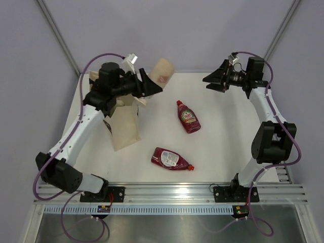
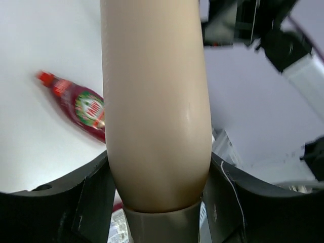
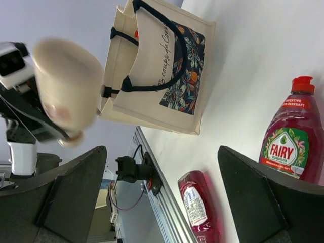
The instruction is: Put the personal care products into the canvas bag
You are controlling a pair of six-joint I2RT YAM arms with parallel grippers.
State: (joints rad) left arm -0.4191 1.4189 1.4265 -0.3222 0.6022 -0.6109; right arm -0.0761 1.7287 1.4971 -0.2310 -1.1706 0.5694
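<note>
I will move my left gripper to the left in the top view, over the opening of the canvas bag, and then down inside, as the beige-pink bottle between its fingers is still to the right of the bag's opening.
My left gripper (image 1: 151, 86) is shut on the beige-pink bottle (image 1: 162, 72) and holds it in the air to the right of the cream canvas bag (image 1: 125, 126). In the left wrist view the bottle (image 2: 154, 101) fills the frame between the fingers. Two dark red bottles lie on the table: one at the middle (image 1: 188, 116), one nearer the front (image 1: 171, 158). My right gripper (image 1: 215, 81) is open and empty, raised at the back right. The right wrist view shows the bag (image 3: 162, 71), both red bottles (image 3: 291, 144) (image 3: 197, 207) and the held bottle (image 3: 66, 86). The pale green and green bottles are out of view.
The table's white top (image 1: 228, 142) ends at an aluminium rail (image 1: 172, 192) along the front. Grey walls stand close behind and at both sides.
</note>
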